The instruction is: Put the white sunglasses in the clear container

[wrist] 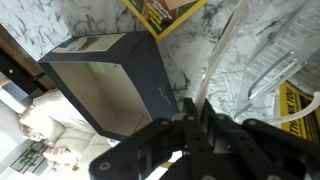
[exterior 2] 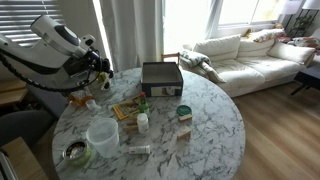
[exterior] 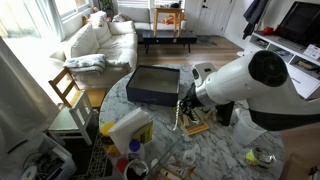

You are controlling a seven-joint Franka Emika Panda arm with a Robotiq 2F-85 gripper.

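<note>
My gripper should move down and over the clear container to let go of the sunglasses, because the container is below it, toward the right in the wrist view.
My gripper is shut on the white sunglasses; a thin white frame piece sticks out from between the fingers. In an exterior view the gripper hangs above the marble table beside the dark box, with the sunglasses dangling below it. The clear container stands near the table's front edge, apart from the gripper. It also shows in an exterior view and at the right of the wrist view. There the gripper is over the table's far left side.
A dark open-top box stands on the round marble table. A yellow booklet, small bottles, a metal bowl and a wooden chair are nearby.
</note>
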